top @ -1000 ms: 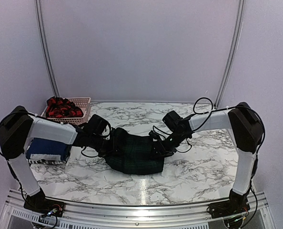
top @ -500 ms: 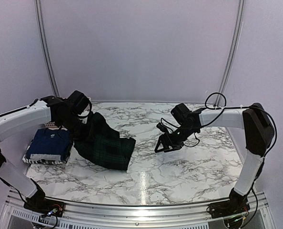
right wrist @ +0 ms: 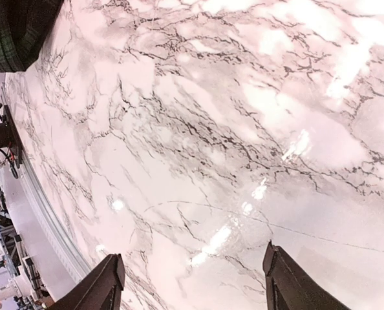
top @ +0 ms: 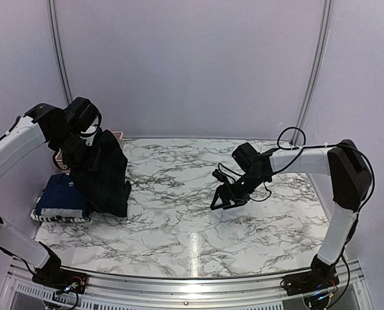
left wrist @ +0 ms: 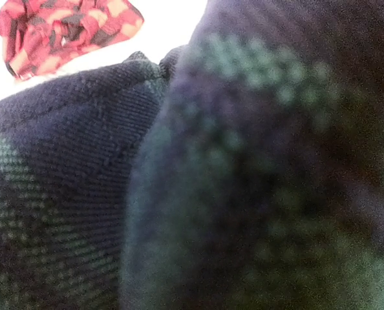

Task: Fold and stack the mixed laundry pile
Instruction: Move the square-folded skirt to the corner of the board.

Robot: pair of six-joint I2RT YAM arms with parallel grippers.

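Observation:
The plaid garment hangs partly beside the folded stack, so I will next move my left gripper to the left in the top view and then down over the navy garment.
My left gripper is raised over the table's left side. The dark green plaid garment hangs from it, its lower edge by the folded stack. The plaid cloth fills the left wrist view and hides the fingers. The folded navy garment lies on the black-and-white striped one at the left edge. The red-and-black checked shirt shows only in the left wrist view. My right gripper is open and empty just above the marble, with both fingertips apart in its wrist view.
The pink lattice basket stands at the back left, mostly hidden behind my left arm and the hanging garment. The marble table runs to a metal rail at the near edge. A corner of plaid cloth shows far off in the right wrist view.
My left arm has lifted the plaid garment off the table's middle and carried it left and up, over the folded stack. My right gripper let go of it and stays low, open.

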